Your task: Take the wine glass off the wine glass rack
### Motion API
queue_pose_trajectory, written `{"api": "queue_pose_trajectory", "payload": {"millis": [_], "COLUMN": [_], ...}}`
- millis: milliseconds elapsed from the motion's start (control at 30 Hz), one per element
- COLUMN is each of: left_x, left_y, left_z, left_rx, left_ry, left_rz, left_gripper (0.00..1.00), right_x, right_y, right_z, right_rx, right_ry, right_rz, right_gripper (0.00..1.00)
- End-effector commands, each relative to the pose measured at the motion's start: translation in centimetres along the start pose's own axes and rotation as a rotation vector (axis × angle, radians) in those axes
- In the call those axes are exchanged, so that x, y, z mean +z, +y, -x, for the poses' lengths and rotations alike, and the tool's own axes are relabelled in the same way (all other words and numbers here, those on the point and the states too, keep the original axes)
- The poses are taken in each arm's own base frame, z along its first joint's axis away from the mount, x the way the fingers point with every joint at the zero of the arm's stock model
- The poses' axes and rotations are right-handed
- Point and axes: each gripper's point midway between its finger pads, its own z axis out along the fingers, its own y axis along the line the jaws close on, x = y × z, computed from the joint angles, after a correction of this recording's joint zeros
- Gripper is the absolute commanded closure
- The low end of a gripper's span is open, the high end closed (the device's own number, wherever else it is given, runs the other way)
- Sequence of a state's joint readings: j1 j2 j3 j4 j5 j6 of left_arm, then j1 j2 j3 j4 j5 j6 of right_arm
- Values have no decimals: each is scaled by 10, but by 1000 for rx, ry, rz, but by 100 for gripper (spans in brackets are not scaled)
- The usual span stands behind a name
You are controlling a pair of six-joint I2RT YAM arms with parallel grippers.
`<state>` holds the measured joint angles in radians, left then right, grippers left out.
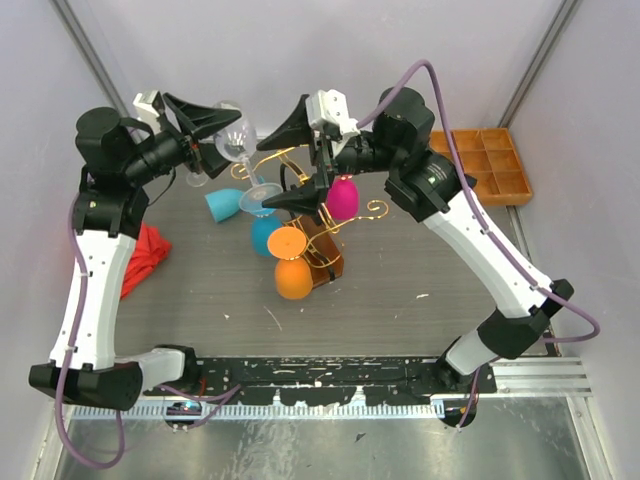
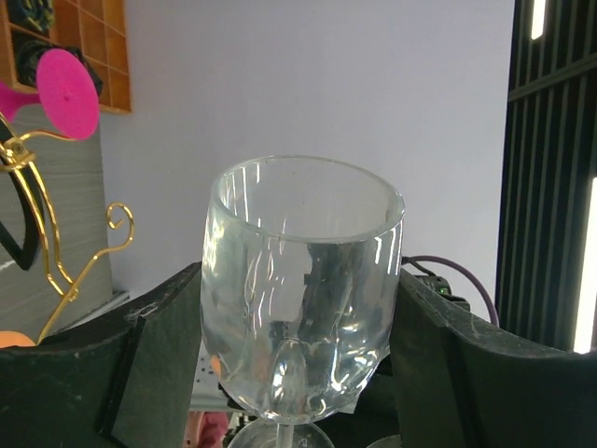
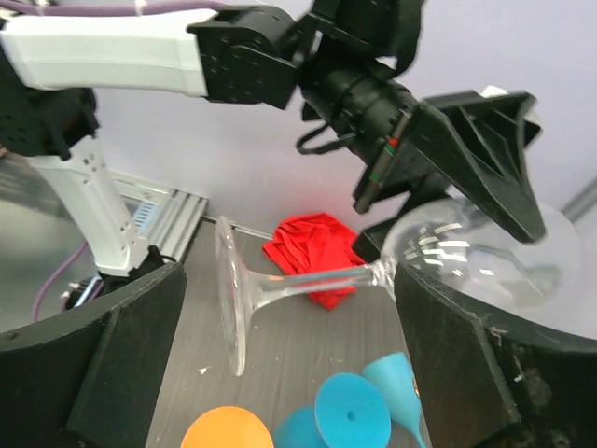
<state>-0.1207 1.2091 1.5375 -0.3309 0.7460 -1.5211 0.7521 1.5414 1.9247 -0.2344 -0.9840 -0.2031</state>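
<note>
I should swing my left gripper down and to its left in the top view, to the tabletop by the red cloth. I should turn the sideways glass upright on the way and release it.
My left gripper (image 1: 222, 135) is shut on the bowl of a clear wine glass (image 1: 238, 135), which fills the left wrist view (image 2: 298, 280) between the two fingers (image 2: 159, 364). The glass lies sideways, its stem (image 3: 308, 280) and foot (image 3: 229, 299) reaching toward the gold wire rack (image 1: 288, 160) on its small wooden base (image 1: 328, 255). My right gripper (image 1: 292, 165) is wide open, with the stem between its fingers (image 3: 476, 373) and not touched. No rack wire shows round the stem. A gold scroll arm (image 2: 56, 252) shows in the left wrist view.
A pink glass (image 1: 343, 197) hangs on the rack, and an orange glass (image 1: 292, 275) and two blue glasses (image 1: 225, 203) are at it too. A red cloth (image 1: 145, 260) lies at the left. A compartmented wooden tray (image 1: 485, 165) stands at the back right.
</note>
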Motion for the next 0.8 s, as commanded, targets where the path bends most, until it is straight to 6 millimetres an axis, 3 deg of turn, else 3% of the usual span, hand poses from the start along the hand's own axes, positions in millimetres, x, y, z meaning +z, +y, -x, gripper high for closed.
{"api": "queue_pose_trajectory", "payload": {"millis": [0,133,333,533,767], "left_x": [-7,-18,-45,-90,-126], "left_y": [-4,10,59,86,112], "left_z": [9,47,118,178,229], "left_rx": [125,281,361,444,598], "left_ry": [-15,-115,-255,-449,-634], "left_rz": [-14,43,203,327,527], "left_gripper": [46,46,47,46,41], "right_x": [-22,-45,-75,-86,-87], "right_y": [-9,-15,-8,-11,-15], "right_z": [30,32,30,5,-28], "right_rx": [-101,-151,-200,-176,-145], "right_ry": [-5,42,100,190,255], "right_rz": [-177,-314,-431,-478,-485], "right_gripper": [0,0,0,0,0]}}
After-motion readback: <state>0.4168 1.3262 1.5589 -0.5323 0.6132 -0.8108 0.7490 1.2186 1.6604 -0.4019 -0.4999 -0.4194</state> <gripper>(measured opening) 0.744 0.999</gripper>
